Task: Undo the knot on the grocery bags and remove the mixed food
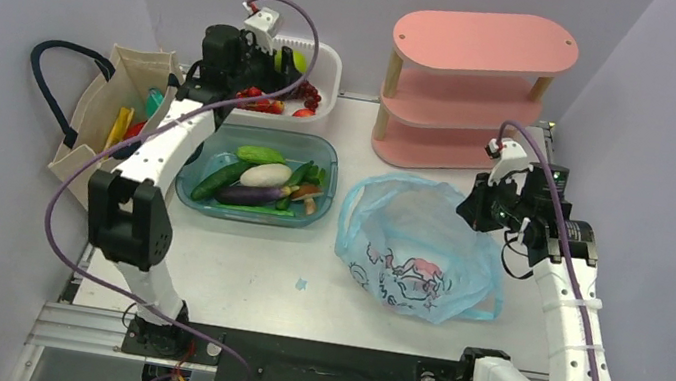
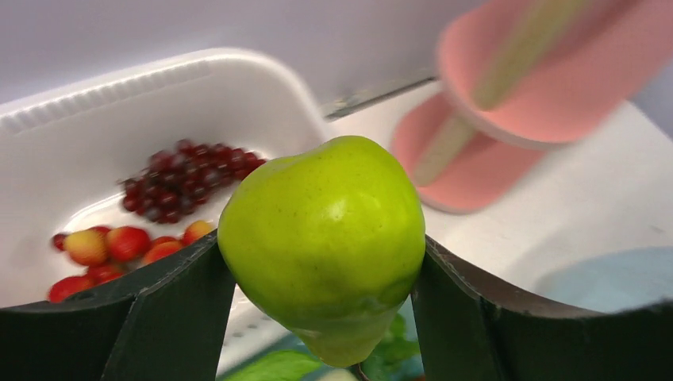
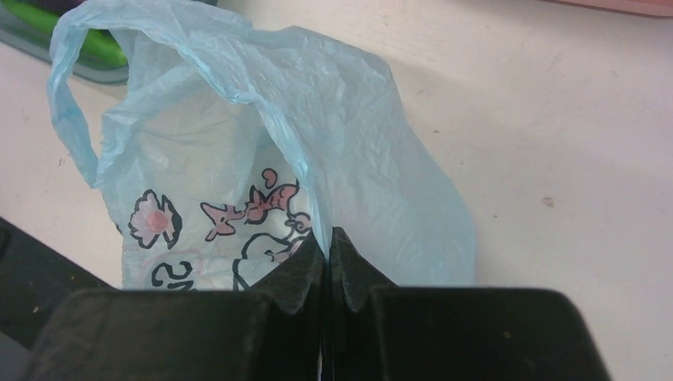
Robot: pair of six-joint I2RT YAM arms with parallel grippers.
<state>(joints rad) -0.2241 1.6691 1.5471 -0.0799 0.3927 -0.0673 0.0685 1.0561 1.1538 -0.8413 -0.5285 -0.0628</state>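
Note:
My left gripper will next lower the pear between the grapes and small red fruits in the white slotted basket [image 1: 329, 66], then release it.
My left gripper [image 1: 270, 64] is shut on a green pear [image 2: 325, 238] and holds it above the white slotted basket [image 1: 329, 66]; the pear also shows in the top view [image 1: 289, 61]. My right gripper [image 3: 328, 238] is shut on the rim of the light blue plastic bag [image 3: 238, 159], which lies slumped and open on the table [image 1: 421, 249]. Its handle loop [image 3: 67, 119] hangs loose; no knot shows. The beige canvas tote [image 1: 133, 79] with navy handles stands at the far left, with yellow, red and teal packets inside.
A clear teal tub [image 1: 330, 164] holds green vegetables, a purple eggplant [image 1: 250, 195] and a white oval vegetable. The white basket holds dark red grapes [image 2: 186, 178] and small red fruits. A pink three-tier shelf [image 1: 472, 79] stands at the back right.

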